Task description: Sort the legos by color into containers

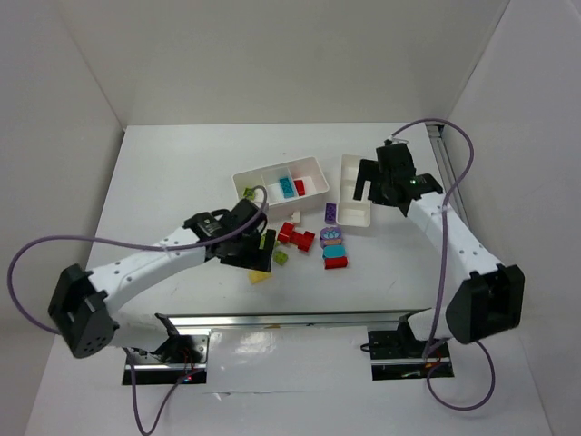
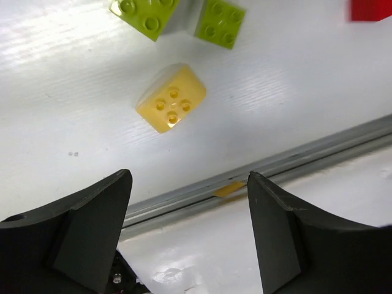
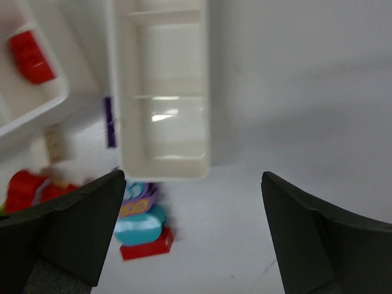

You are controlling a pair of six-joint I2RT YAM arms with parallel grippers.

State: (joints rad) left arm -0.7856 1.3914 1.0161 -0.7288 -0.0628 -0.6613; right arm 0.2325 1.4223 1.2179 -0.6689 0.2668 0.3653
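Note:
The right gripper swings its fingers to the left in the top view, back and down onto the unsorted yellow lego (image 1: 259, 276) next, which lies below.
A yellow lego (image 1: 260, 276) (image 2: 171, 98) lies near the table's front edge, with two lime legos (image 2: 144, 15) (image 2: 220, 21) just beyond it. My left gripper (image 1: 258, 258) (image 2: 190, 202) hovers open and empty over this spot; the yellow lego lies ahead of its fingertips. The wider container (image 1: 272, 167) holds a teal lego (image 1: 287, 188) and a red lego (image 1: 300, 187) (image 3: 30, 55). My right gripper (image 1: 373, 193) (image 3: 193, 208) hangs open and empty above the near end of the narrow container (image 1: 352, 218) (image 3: 165, 173), whose visible compartments are empty.
Red legos (image 1: 297, 236) and a purple lego (image 1: 330, 213) lie between the containers and my left gripper. A purple, teal and red stack (image 1: 334, 250) (image 3: 139, 228) sits in front of the narrow container. A metal rail (image 1: 290, 320) (image 2: 263, 170) runs along the front edge.

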